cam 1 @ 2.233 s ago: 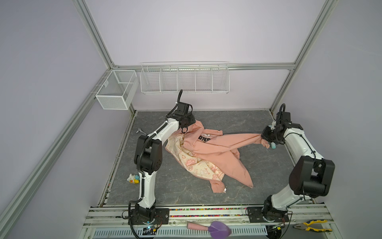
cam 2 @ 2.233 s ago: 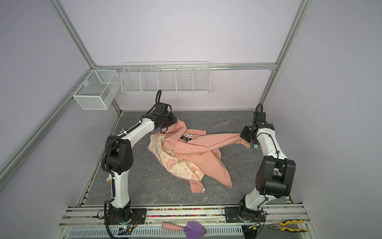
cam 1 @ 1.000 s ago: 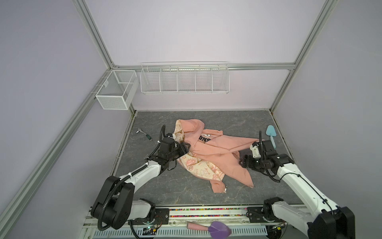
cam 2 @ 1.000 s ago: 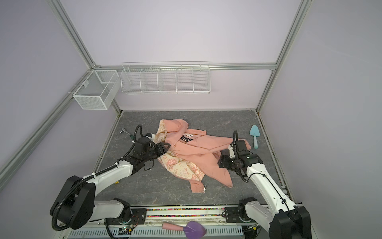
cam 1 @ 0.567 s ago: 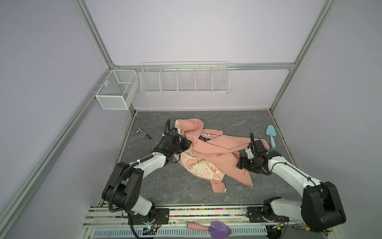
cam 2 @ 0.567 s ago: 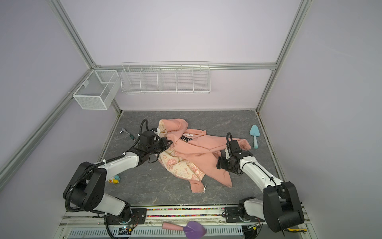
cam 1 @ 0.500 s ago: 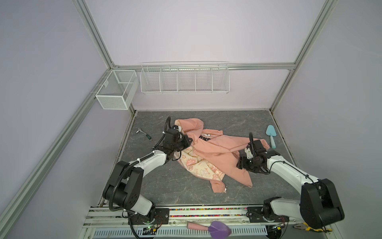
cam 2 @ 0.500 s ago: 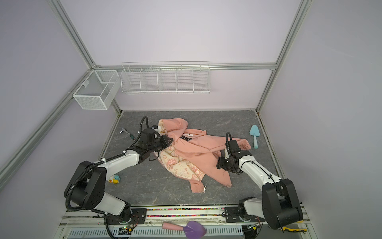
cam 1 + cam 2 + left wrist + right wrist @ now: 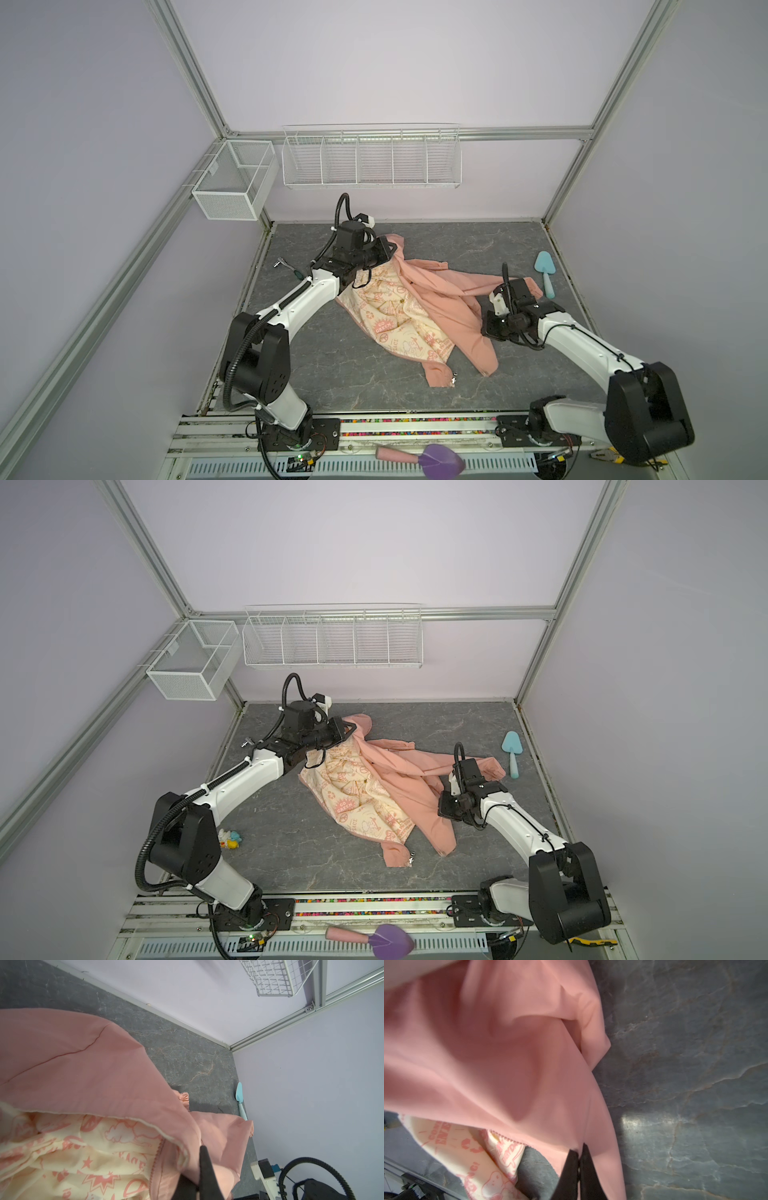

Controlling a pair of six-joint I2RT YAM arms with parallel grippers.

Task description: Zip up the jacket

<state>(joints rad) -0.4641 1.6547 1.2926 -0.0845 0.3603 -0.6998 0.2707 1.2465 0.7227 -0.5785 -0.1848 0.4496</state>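
Observation:
My left gripper pulls the jacket's fold outward and toward the trowel's side next, over the bare tabletop. It then releases the fold, because the pink front panel lies slanted.
The salmon-pink jacket (image 9: 444, 299) (image 9: 407, 779) lies open and crumpled on the grey table, with its cream printed lining (image 9: 395, 316) facing up. Its zip pull (image 9: 454, 378) rests at the near hem. My left gripper (image 9: 392, 250) (image 9: 348, 729) is at the hood end. In the left wrist view it (image 9: 200, 1165) is shut on a fold of pink fabric (image 9: 83, 1064) beside the zip teeth. My right gripper (image 9: 484, 331) (image 9: 441, 810) is at the pink front panel's right edge. In the right wrist view it (image 9: 579, 1152) is shut on that pink cloth (image 9: 488, 1043).
A blue trowel (image 9: 545, 272) (image 9: 512, 752) lies by the right wall. A small metal tool (image 9: 286, 266) sits near the left edge, and a duck toy (image 9: 229, 839) lies at the front left. Two wire baskets (image 9: 232, 185) (image 9: 370, 160) hang on the walls. A purple scoop (image 9: 432, 455) lies on the front rail.
Both grippers have shut on the jacket's fabric. The left arm moved back from the lining's edge to the hood end. The right gripper stayed almost in place at the pink panel.

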